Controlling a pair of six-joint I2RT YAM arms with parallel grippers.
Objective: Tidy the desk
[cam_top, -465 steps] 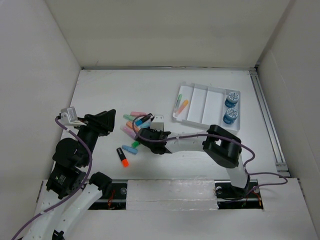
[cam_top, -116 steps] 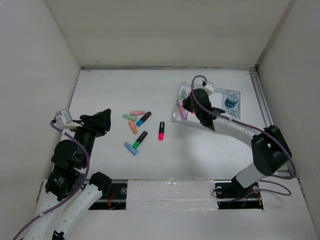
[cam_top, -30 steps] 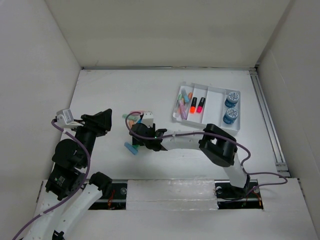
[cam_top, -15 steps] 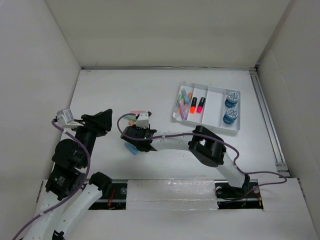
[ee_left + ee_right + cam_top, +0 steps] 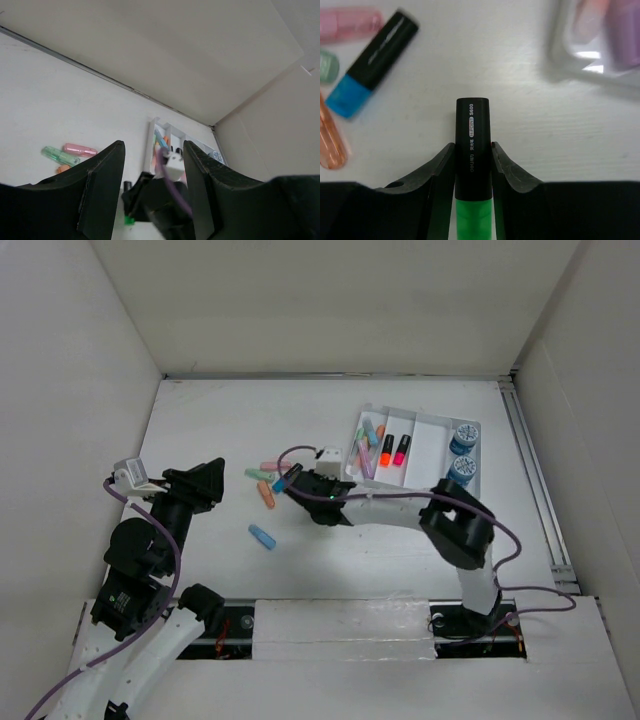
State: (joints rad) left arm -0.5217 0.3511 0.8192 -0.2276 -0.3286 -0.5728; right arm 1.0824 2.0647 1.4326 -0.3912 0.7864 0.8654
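I should next lift my right gripper over the tray's section with black-capped highlighters, which is outward and to the gripper's right in the top view, and release this matching green highlighter there.
The desk (image 5: 250, 420) is the big white tabletop. My right gripper (image 5: 300, 485) is shut on a green highlighter with a black cap (image 5: 472, 150) and holds it just above the desk, left of the white compartmented tray (image 5: 432, 448). Loose on the desk lie a blue-and-black highlighter (image 5: 370, 62), a pink one (image 5: 272, 466), a mint one (image 5: 257, 474), an orange one (image 5: 265, 494) and a light blue one (image 5: 262, 536). My left gripper (image 5: 205, 485) is open and empty, raised at the left; in its wrist view its fingers (image 5: 102, 190) frame the right arm.
The tray holds several highlighters (image 5: 375, 445) in its left compartments and two blue round containers (image 5: 462, 453) in its right one. White walls border the desk on three sides. The tray's edge (image 5: 600, 47) shows blurred at the upper right of the right wrist view.
My right gripper has moved right and away from the light blue highlighter, carrying the green highlighter towards the tray. The left arm has not moved.
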